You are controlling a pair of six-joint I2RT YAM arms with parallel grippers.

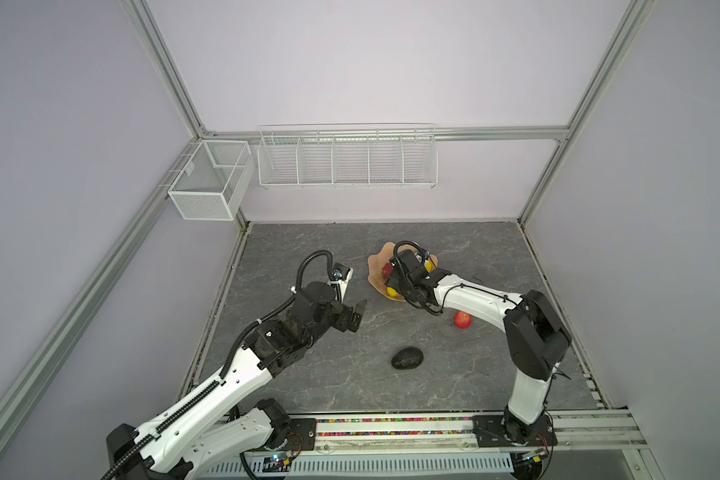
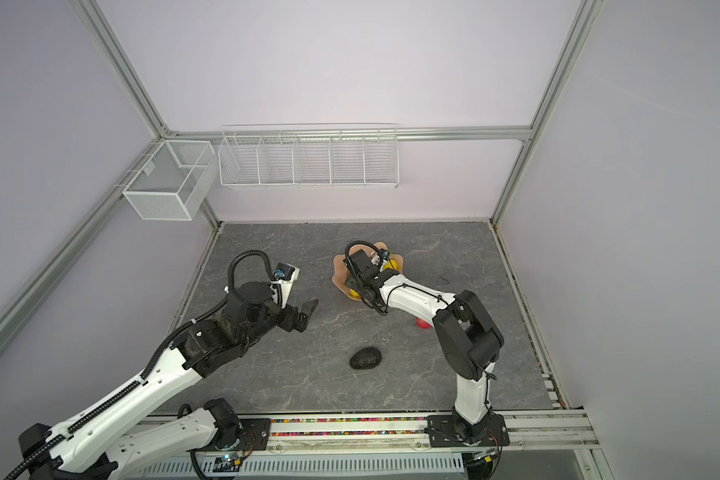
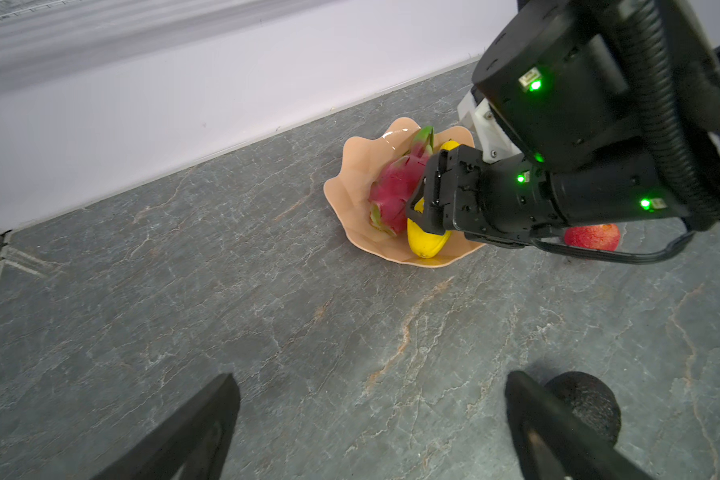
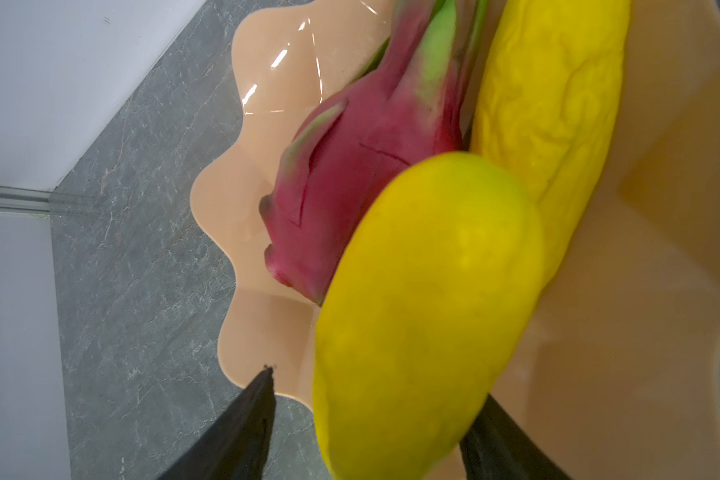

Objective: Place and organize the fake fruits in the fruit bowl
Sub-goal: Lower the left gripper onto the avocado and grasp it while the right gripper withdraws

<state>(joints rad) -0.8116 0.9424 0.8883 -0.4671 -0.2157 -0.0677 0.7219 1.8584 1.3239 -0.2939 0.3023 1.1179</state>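
My left gripper should next move back and down, turning until its open fingers are on both sides of the dark avocado [image 1: 408, 358] and close on it, because it is still outside the bowl [image 1: 376, 262].
The peach-pink fruit bowl [image 1: 376, 262] [image 3: 350, 183] sits toward the back of the table. In it lie the magenta dragon fruit [image 4: 362, 166] [image 3: 395, 187], a ribbed yellow fruit [image 4: 558, 104] and a smoother yellow fruit [image 4: 425, 311] [image 3: 422, 245]. My right gripper [image 4: 378, 384] hangs over the bowl, open, its jaws on either side of the smoother yellow fruit, with a gap showing at one finger. On the table lie the red apple [image 1: 462, 320] under the right arm and the dark avocado [image 1: 408, 358] [image 3: 591, 403]. My left gripper [image 1: 359, 315] [image 3: 373, 376] is open and empty, left of the bowl.
A white wire basket rack [image 1: 346, 160] and a white mesh box [image 1: 211, 183] hang on the back and left walls, above the table. Grey stone-patterned table surface [image 1: 454, 386] stretches around the fruits. Both arm bases stand on the front rail.
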